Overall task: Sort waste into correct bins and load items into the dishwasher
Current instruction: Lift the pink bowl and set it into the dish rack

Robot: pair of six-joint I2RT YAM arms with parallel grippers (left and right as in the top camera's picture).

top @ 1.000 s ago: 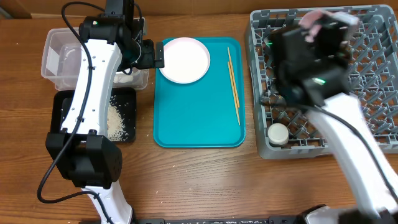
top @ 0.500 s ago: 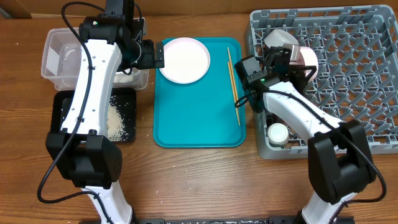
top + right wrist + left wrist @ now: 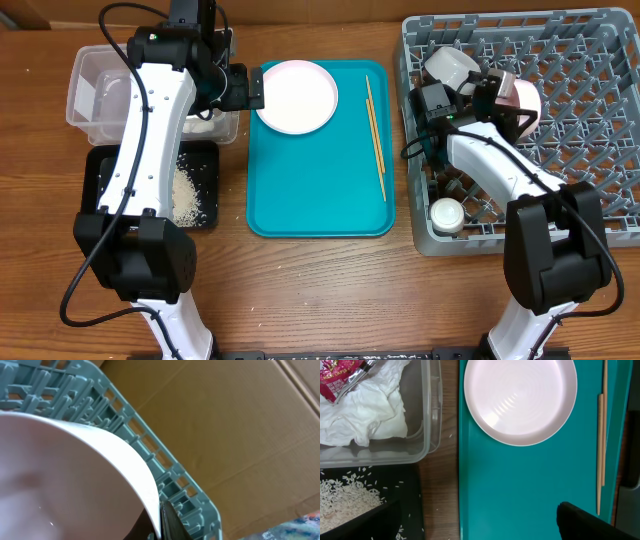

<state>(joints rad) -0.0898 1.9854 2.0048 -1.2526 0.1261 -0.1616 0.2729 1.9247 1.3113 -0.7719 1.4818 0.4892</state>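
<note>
My right gripper needs to go down next, toward the teal tray's side of the rack.
My right gripper [image 3: 490, 92] is shut on the rim of the pale pink bowl [image 3: 522, 98], holding it tilted over the left part of the grey dish rack [image 3: 600, 215]. The right wrist view shows the bowl [image 3: 65, 470], my finger [image 3: 164, 519] on its rim and the rack's lattice [image 3: 165, 460]. A whitish bowl [image 3: 450, 67] and a white cup [image 3: 447, 215] sit in the rack. My left gripper [image 3: 245, 90] [image 3: 480, 527] is open and empty, above the teal tray's left edge. The pink plate [image 3: 297, 95] [image 3: 520, 400] and two chopsticks [image 3: 375, 130] [image 3: 601, 450] lie on the teal tray.
The clear tub [image 3: 85, 95] [image 3: 427, 420] holds white tissue [image 3: 365, 410] and the red wrapper [image 3: 337, 375]. The black tray [image 3: 205, 160] [image 3: 412, 510] in front of it holds rice [image 3: 185, 195] [image 3: 345, 497]. The teal tray [image 3: 320, 190] lies between bins and rack. Cardboard [image 3: 225, 420] lies beyond the rack.
My right arm came down from high over the rack to its left part, then shifted the pink bowl a little to the right. The left arm has not moved.
</note>
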